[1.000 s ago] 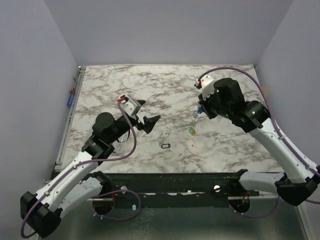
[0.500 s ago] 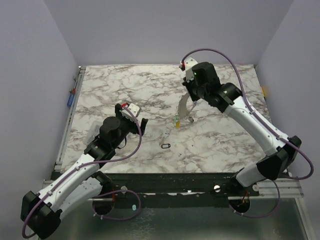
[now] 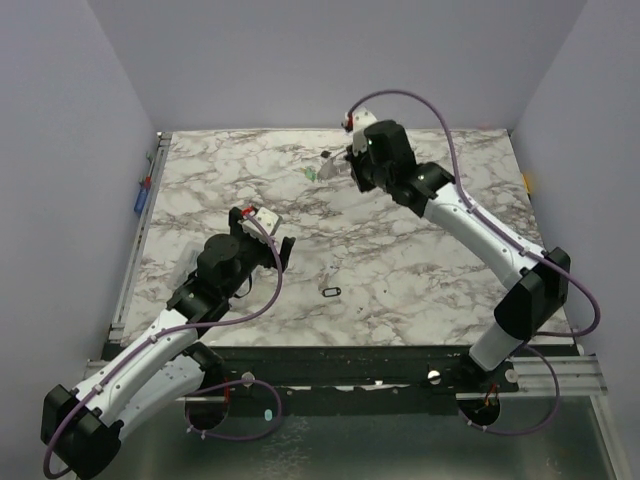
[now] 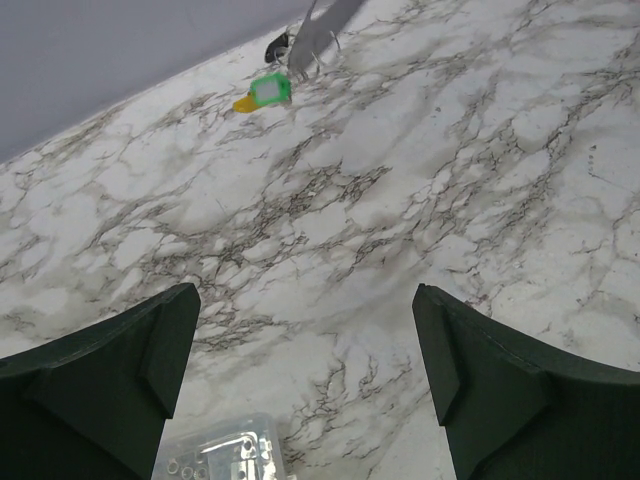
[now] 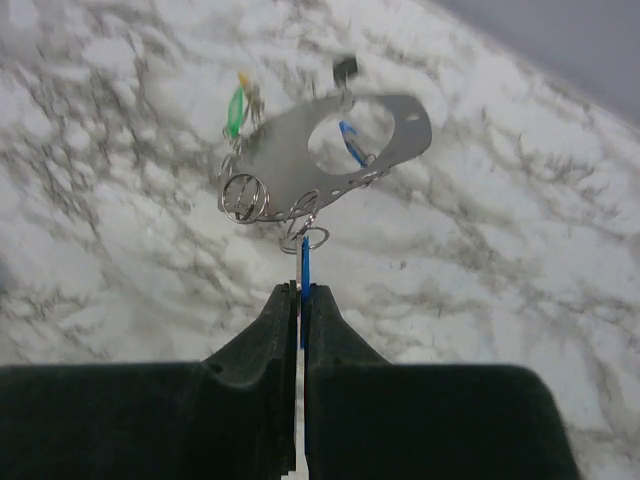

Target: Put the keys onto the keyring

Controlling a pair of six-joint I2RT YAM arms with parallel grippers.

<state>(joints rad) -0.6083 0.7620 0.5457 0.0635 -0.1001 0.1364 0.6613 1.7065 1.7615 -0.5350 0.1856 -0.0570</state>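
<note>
The bare middle marble is clear and lies below, nearer my base. I will next move my right gripper back and down over it to let go of the blue tag [image 5: 304,262].
My right gripper [image 5: 302,290] is shut on a blue key tag [image 5: 304,262]. From it hangs the keyring [image 5: 285,165], a silvery-grey metal piece with a large hole, held above the marble. Small split rings, a green tag [image 5: 236,110], a yellow tag tip, another blue key [image 5: 350,143] and a small black piece [image 5: 345,66] hang on it. In the top view this bunch [image 3: 326,170] is at the far middle of the table, with my right gripper [image 3: 343,168] beside it. My left gripper [image 4: 310,380] is open and empty, low over the marble at the near left [image 3: 281,252]. In its view the keyring [image 4: 320,25] and the green tag [image 4: 270,90] are far ahead.
A small black key tag with a white label [image 3: 332,292] lies on the marble table [image 3: 440,270] near the front middle. A clear plastic box of small rings [image 4: 215,455] lies just under my left gripper. Grey walls stand behind and at both sides.
My right arm has swung from the right middle to the far middle of the table, carrying the keyring bunch with it. My left gripper has drawn back and lower.
</note>
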